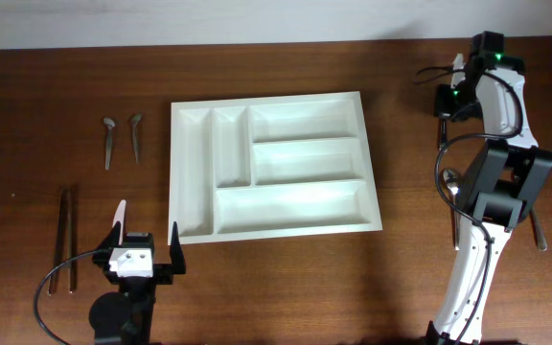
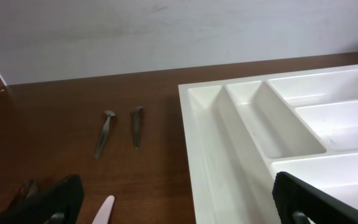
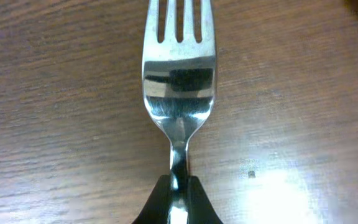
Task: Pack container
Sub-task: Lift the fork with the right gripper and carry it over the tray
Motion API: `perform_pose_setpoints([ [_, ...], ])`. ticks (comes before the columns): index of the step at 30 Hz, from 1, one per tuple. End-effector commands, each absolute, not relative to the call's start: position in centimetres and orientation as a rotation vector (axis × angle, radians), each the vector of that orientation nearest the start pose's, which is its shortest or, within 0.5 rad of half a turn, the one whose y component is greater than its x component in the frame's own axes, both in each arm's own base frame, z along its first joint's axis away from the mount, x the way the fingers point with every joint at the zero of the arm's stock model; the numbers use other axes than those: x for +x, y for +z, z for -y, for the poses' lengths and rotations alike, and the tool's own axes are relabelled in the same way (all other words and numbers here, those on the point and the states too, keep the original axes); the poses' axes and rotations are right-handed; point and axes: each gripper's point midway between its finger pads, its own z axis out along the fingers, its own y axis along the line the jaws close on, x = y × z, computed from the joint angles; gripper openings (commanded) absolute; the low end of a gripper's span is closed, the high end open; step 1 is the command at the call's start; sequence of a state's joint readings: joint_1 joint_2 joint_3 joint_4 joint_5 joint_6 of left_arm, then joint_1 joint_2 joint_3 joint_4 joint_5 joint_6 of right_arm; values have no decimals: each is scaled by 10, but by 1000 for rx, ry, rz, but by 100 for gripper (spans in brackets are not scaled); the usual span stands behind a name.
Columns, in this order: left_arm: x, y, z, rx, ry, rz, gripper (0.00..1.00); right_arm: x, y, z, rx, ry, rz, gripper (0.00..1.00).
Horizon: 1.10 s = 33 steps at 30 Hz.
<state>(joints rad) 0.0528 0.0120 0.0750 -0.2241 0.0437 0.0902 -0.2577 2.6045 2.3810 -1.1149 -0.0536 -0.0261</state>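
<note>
The right gripper will next lift the fork, turn and carry it over the tray's far section (image 1: 303,124), which is empty to its left in the overhead view, and lower to release it.
The container (image 1: 193,182) is a large white tray with five empty compartments at the table's middle; its left part also shows in the left wrist view (image 2: 229,143). My right gripper (image 3: 179,186) is shut on the neck of a metal fork (image 3: 179,81), close over the wood; I cannot tell whether the fork is lifted. In the overhead view that gripper (image 1: 444,110) is right of the tray's far corner. My left gripper (image 1: 145,241) is open and empty at the tray's near left corner, its jaws (image 2: 185,202) straddling the tray's edge.
Two small spoons (image 1: 121,137) lie left of the tray, also in the left wrist view (image 2: 120,130). Two long dark utensils (image 1: 65,240) lie at far left. A spoon (image 1: 451,178) and another utensil (image 1: 539,230) lie by the right arm. A pale pointed tip (image 2: 104,210) lies by my left finger.
</note>
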Motion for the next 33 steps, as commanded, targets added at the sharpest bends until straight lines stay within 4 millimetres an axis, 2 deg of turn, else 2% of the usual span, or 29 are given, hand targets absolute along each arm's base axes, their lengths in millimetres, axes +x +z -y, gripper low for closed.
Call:
perform_pose_setpoints([
  [1, 239, 151, -7, 70, 90, -1730, 99, 560, 88, 124, 432, 57, -2724, 4],
  [5, 239, 151, -7, 70, 90, -1730, 99, 565, 123, 107, 457, 78, -2676, 4],
  [9, 239, 151, -7, 70, 90, -1730, 99, 566, 158, 82, 557, 132, -2618, 4],
  [15, 239, 151, -7, 70, 90, -1730, 99, 566, 189, 37, 779, 258, -2532, 4],
  [20, 239, 151, -7, 70, 90, -1730, 99, 570, 194, -18, 996, 488, -2482, 4],
  [22, 239, 151, -7, 70, 90, -1730, 99, 569, 194, -35, 1081, 529, -2465, 4],
  [33, 239, 151, -7, 70, 90, -1730, 99, 557, 192, -113, 1481, 674, -2365, 4],
])
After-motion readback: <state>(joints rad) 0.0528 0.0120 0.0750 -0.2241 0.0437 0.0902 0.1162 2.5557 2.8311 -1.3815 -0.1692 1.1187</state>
